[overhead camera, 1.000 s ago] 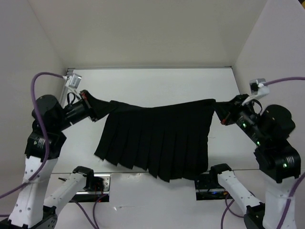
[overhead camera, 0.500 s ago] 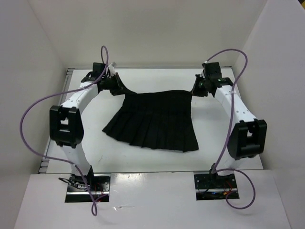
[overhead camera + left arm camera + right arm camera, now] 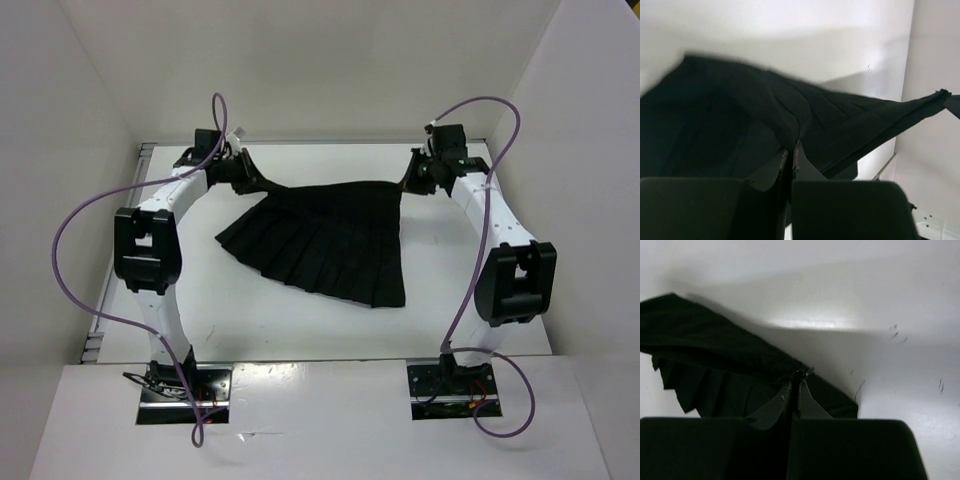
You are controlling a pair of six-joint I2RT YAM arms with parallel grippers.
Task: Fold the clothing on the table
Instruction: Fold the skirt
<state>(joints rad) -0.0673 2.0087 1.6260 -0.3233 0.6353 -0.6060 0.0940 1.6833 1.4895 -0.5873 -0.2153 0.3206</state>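
Observation:
The right gripper carries the pinched far corner back and down over the hem's near corner (image 3: 389, 297) next and releases it.
The clothing (image 3: 325, 240) is a black pleated garment spread across the far half of the white table (image 3: 300, 330). Its top edge is stretched taut between both arms near the back wall. My left gripper (image 3: 246, 180) is shut on the garment's far left corner, and my right gripper (image 3: 412, 178) is shut on the far right corner. In the left wrist view the clothing (image 3: 790, 110) runs out from the pinched jaws of my left gripper (image 3: 791, 150). The right wrist view shows my right gripper (image 3: 796, 377) pinching the clothing (image 3: 715, 355), with pleats hanging lower left.
White walls enclose the table on the left, back and right. Purple cables (image 3: 80, 230) loop off both arms. The arm bases (image 3: 185, 385) sit at the table's near edge. A metal strip (image 3: 300, 142) marks the far edge.
Both arms have swung from the near sides out to the table's far end, carrying the garment's top corners away from the bases. The garment now lies farther back and trails toward the front.

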